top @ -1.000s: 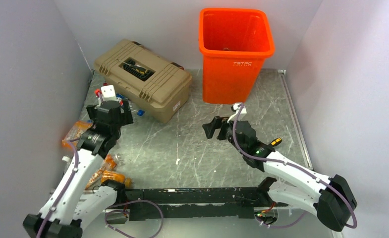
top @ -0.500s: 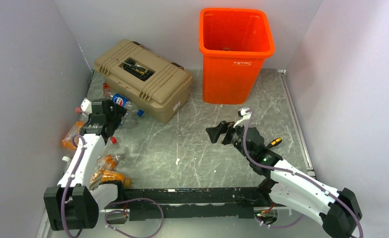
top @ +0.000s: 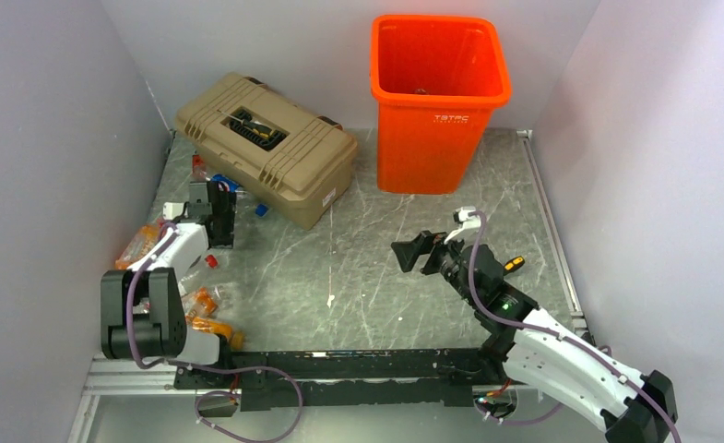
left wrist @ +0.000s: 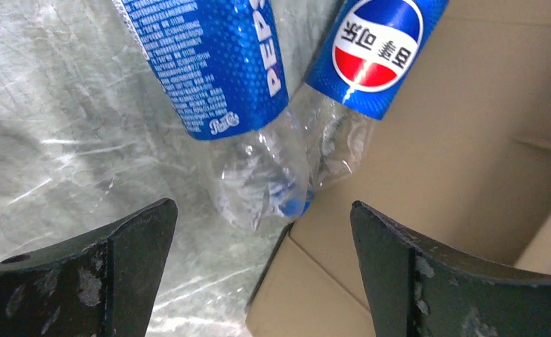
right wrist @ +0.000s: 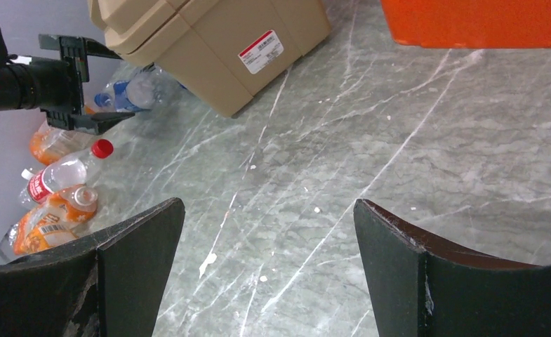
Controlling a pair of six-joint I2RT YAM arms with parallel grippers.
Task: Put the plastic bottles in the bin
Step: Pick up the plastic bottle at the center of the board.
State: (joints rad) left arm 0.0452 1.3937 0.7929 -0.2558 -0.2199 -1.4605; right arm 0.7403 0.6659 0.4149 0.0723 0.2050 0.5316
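My left gripper's fingers come down next, astride the label edge by the bottle's clear end between them. The Pepsi bottle farther from the toolbox lies below my left gripper.
Two clear Pepsi bottles with blue labels lie against the tan toolbox. A blue cap shows at one neck. My left gripper is open and empty, low, its jaws just short of the nearer bottle's base; it sits at the left in the top view. More bottles lie left: a red-capped one and orange ones. The orange bin stands at the back. My right gripper is open and empty above the bare table.
The tan toolbox stands at the back left, right against the Pepsi bottles. Grey walls close in the left, back and right. Orange bottles lie near the left arm's base. A small orange-tipped tool lies right of my right arm.
My left arm has folded down low and its open gripper has come up to the Pepsi bottles by the toolbox. My right arm has drawn back a little to the right.
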